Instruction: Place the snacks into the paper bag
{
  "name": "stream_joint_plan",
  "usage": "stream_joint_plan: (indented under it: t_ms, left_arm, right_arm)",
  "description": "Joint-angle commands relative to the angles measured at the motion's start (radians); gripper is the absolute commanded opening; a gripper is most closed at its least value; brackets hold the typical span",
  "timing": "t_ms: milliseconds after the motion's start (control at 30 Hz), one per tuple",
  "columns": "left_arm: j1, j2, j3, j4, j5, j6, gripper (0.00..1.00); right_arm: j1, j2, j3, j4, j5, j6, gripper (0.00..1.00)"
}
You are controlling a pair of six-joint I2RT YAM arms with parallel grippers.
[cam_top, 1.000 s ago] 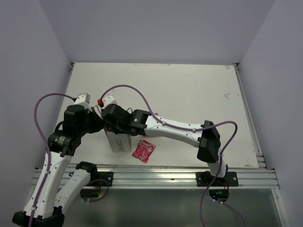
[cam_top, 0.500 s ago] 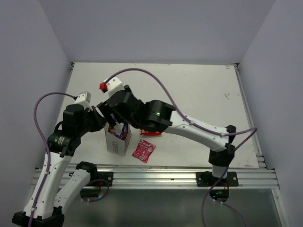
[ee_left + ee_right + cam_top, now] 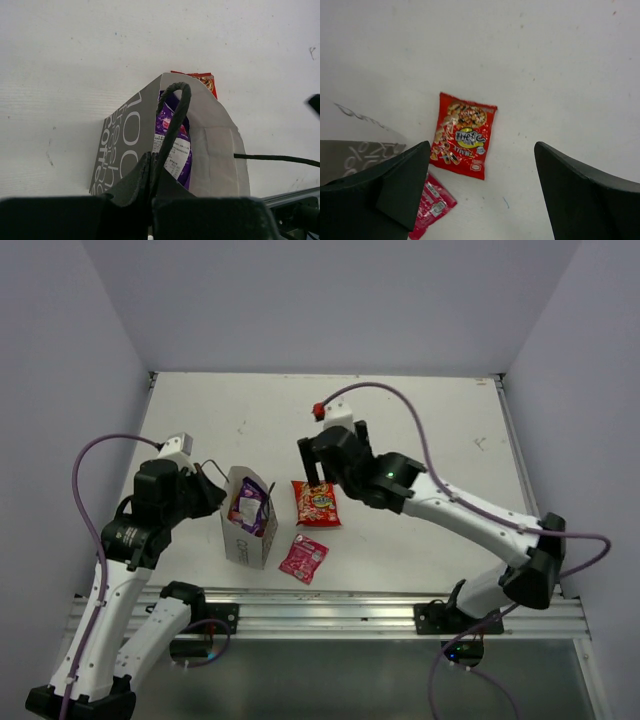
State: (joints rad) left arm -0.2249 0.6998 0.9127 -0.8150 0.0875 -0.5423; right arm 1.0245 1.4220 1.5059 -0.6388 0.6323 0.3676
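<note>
My right gripper lowers to the red chip bag next until the fingers straddle its middle (image 3: pixel 316 505) (image 3: pixel 463 136).
The white paper bag (image 3: pixel 240 538) stands upright at the front left, with a purple packet (image 3: pixel 247 505) inside it. My left gripper (image 3: pixel 212 492) is shut on the bag's dark cord handle (image 3: pixel 175 117), with the purple packet (image 3: pixel 172 142) showing in the bag's mouth just beyond. A red chip bag (image 3: pixel 316 503) lies flat to the right of the paper bag. A small pink-red sachet (image 3: pixel 303 558) lies nearer the front edge. My right gripper (image 3: pixel 322 458) hangs open and empty above the red chip bag (image 3: pixel 464 135), with the sachet (image 3: pixel 431 205) at its lower left.
The cord of the bag's other handle (image 3: pixel 275 158) trails out to the right. A metal rail (image 3: pixel 330 612) runs along the table's near edge. Grey walls close in the table on the left, back and right.
My right gripper has come up out of the paper bag and opened, leaving the purple packet inside, then swung back and right over the red chip bag. My left gripper has stayed shut on the handle.
</note>
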Motion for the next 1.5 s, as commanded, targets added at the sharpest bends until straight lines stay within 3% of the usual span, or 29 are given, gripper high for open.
stream_joint_plan:
  t_ms: [0,400,700,800,900,933,1033,1233,1333,1467]
  left_arm:
    - [0.001,0.001,0.032,0.042,-0.015,0.008,0.0]
    - [0.001,-0.04,0.022,-0.001,-0.037,-0.022,0.0]
    - [-0.001,-0.042,0.034,-0.015,-0.046,-0.022,0.0]
    - [-0.001,-0.042,0.032,-0.015,-0.048,-0.022,0.0]
    - [0.001,-0.039,0.032,-0.009,-0.046,-0.022,0.0]
    - [-0.001,-0.037,0.034,-0.007,-0.043,-0.022,0.0]
    - [-0.001,-0.033,0.031,0.0,-0.04,-0.022,0.0]
    - [-0.001,-0.033,0.028,0.011,-0.028,-0.019,0.0]
    - [-0.001,-0.034,0.026,0.014,-0.022,-0.019,0.0]
    - [-0.001,-0.036,0.018,0.02,-0.015,-0.022,0.0]
  right_arm:
    - [-0.015,0.113,-0.096,0.089,-0.091,0.051,0.89]
    - [-0.075,0.403,-0.124,0.192,-0.212,0.044,0.88]
    - [-0.078,0.522,-0.121,0.205,-0.296,0.068,0.82]
    - [-0.078,0.532,-0.141,0.203,-0.302,0.065,0.72]
    - [-0.078,0.528,-0.164,0.2,-0.306,0.057,0.44]
    - [-0.076,0.522,-0.174,0.199,-0.304,0.056,0.24]
    - [-0.076,0.486,-0.181,0.186,-0.28,0.038,0.0]
    - [-0.076,0.359,-0.067,0.053,-0.2,-0.022,0.0]
    - [-0.075,0.298,0.103,-0.011,-0.175,-0.058,0.0]
    - [-0.06,0.328,0.473,-0.084,-0.229,-0.096,0.0]
